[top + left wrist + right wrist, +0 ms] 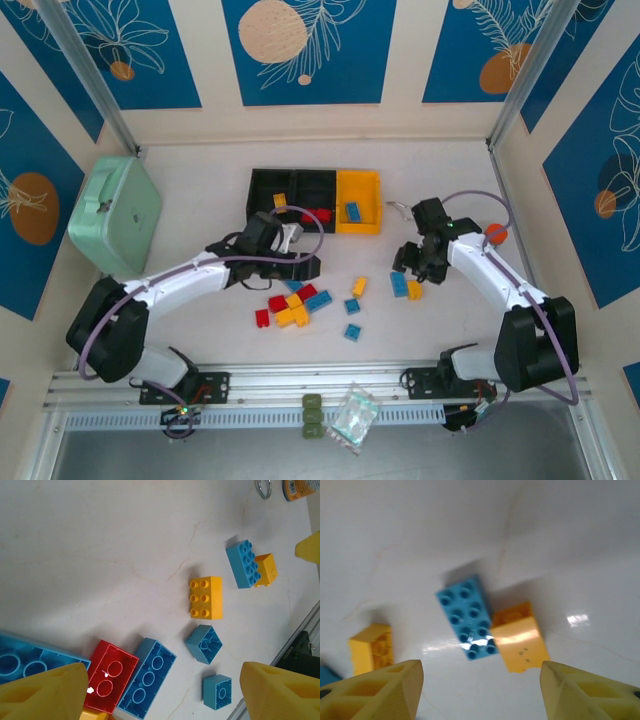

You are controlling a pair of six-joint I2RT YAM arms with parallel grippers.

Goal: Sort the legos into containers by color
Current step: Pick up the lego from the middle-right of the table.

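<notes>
The yellow lego touching the blue lego is nearer to one of my fingers, so my right gripper will lower and shift away from the blue lego onto that yellow one next.
Three joined containers (258, 192) stand at the back: the left black one holds a yellow lego (280, 200), the middle black one a red lego (322, 214), the yellow-orange one a blue lego (352, 210). Several red, yellow and blue legos (300, 305) lie loose mid-table. My left gripper (300, 264) hangs open above them; an upturned red lego (111, 675) and blue lego (147, 677) lie between its fingers (40, 692). My right gripper (482, 690) is open over a blue lego (467, 616) touching a yellow lego (520, 637).
A mint-green case (115, 215) sits at the far left. An orange-capped bottle (495, 235) and a metal ring (398, 208) lie right of the bins. Olive-green blocks (313, 415) and a clear bag (355, 415) rest on the near rail.
</notes>
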